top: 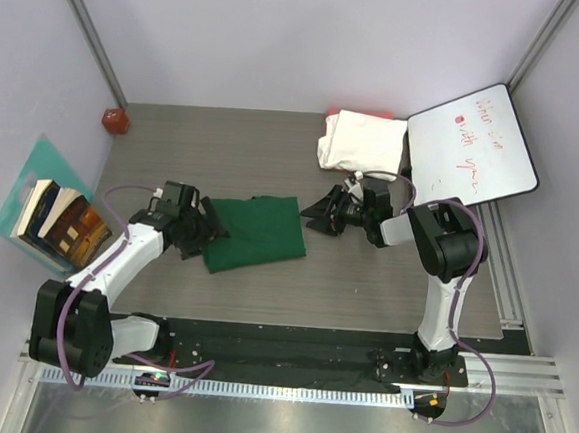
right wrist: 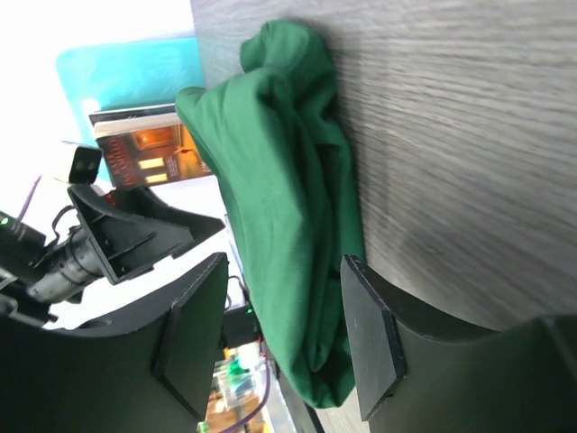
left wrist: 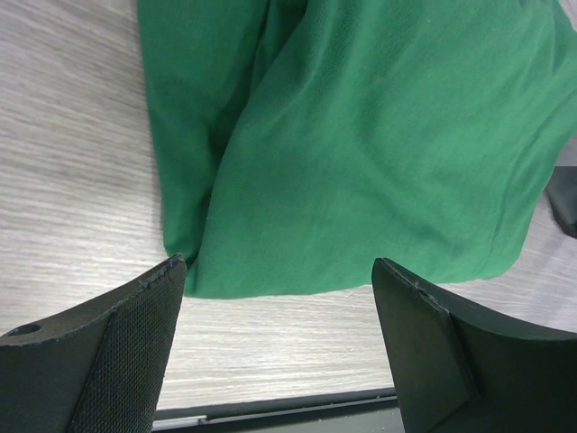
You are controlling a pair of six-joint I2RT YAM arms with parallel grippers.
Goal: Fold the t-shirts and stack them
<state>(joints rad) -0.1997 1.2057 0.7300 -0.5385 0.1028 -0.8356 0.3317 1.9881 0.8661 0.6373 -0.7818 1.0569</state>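
The right gripper slides left in the top view onto the green t-shirt's facing edge (top: 301, 221) (right wrist: 315, 246) next, since its open fingers already line up around that edge.
A dark green t-shirt (top: 254, 233) lies folded on the wood-grain table (top: 365, 283). My left gripper (top: 208, 232) sits at the shirt's left edge. In the left wrist view this gripper (left wrist: 279, 263) is open, its fingers (left wrist: 117, 352) apart with the edge of the green t-shirt (left wrist: 361, 135) between their tips. My right gripper (top: 314, 214) hovers just off the shirt's right edge. Its wrist view shows that gripper (right wrist: 281, 262) open, with the green t-shirt (right wrist: 288, 225) seen between the pads (right wrist: 371, 338) and a gap on each side. A cream-white folded t-shirt (top: 361, 140) rests at the back on a red-pink cloth edge (top: 363, 113).
A white whiteboard (top: 471, 146) with red writing leans at the back right. Books (top: 60, 221) lie on a teal board (top: 41, 157) at the left wall, also showing as books (right wrist: 144, 149) in the right wrist view. A small red object (top: 115, 120) sits in the back left corner.
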